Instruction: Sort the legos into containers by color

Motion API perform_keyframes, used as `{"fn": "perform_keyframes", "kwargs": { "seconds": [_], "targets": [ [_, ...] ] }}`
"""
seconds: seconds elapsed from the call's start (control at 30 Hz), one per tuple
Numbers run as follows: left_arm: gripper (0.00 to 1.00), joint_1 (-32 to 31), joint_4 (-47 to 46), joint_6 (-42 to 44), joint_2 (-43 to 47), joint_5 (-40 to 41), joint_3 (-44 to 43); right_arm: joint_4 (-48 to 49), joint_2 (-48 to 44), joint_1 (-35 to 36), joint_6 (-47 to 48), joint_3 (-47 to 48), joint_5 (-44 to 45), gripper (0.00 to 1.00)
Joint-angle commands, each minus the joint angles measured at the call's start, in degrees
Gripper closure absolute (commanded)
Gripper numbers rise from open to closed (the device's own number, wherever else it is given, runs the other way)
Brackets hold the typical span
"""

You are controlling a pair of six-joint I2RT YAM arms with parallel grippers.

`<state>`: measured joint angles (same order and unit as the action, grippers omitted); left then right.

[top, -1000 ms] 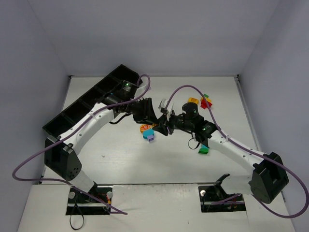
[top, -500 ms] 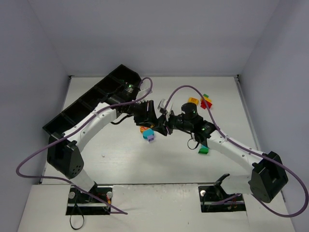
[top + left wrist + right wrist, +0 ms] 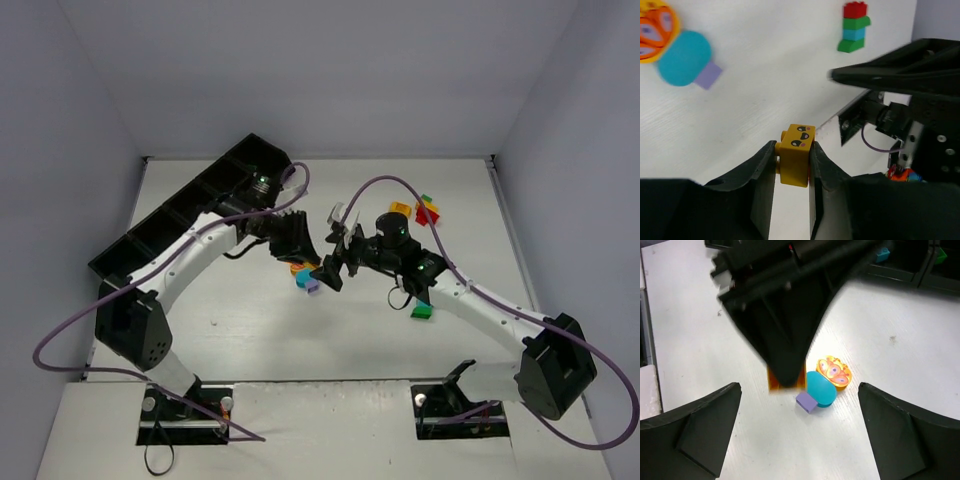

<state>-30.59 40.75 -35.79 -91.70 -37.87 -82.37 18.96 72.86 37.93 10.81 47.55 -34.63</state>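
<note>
My left gripper holds the yellow lego and needs to swing away from the right gripper next, then let go of it into the tray's near-end section (image 3: pixel 122 257), which is empty.
My left gripper (image 3: pixel 792 150) is shut on a yellow lego with a printed face (image 3: pixel 796 161), held above the table. My right gripper (image 3: pixel 799 390) faces it, jaws wide open with nothing between them. Below them lie a teal lego (image 3: pixel 820 388) with a lilac lego (image 3: pixel 806 402) stuck to it, and an orange butterfly-print lego (image 3: pixel 834 372). From above, the left gripper (image 3: pixel 300 245) and right gripper (image 3: pixel 328 272) meet mid-table. The black tray of containers (image 3: pixel 190 205) runs along the far left. A teal lego (image 3: pixel 882 254) and a green one (image 3: pixel 940 255) lie in its compartments.
A stack of red, green and teal legos (image 3: pixel 855 27) lies near my right arm. Red, yellow and green legos (image 3: pixel 425 210) sit at the back right. Purple cables loop over both arms. Grey walls close in the table.
My right gripper has opened wide and let go. My left gripper opened a little, then shut on the yellow lego. Both grippers have shifted slightly left.
</note>
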Motion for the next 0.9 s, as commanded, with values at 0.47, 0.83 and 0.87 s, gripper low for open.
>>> {"fn": "perform_keyframes", "kwargs": {
  "seconds": [0.47, 0.83, 0.87],
  "targets": [
    [1.0, 40.95, 9.26, 10.57, 12.35, 43.31, 6.26, -1.21, -1.75, -0.84, -5.62, 1.85, 11.34, 0.0],
    [1.0, 49.04, 2.32, 5.38, 7.95, 54.56, 9.68, -2.52, -4.83, -2.34, -6.59, -1.23, 11.08, 0.0],
    [1.0, 49.57, 2.05, 4.86, 7.42, 54.83, 9.42, -2.61, -5.18, -2.51, -6.68, -1.23, 10.99, 0.0]
  ]
}}
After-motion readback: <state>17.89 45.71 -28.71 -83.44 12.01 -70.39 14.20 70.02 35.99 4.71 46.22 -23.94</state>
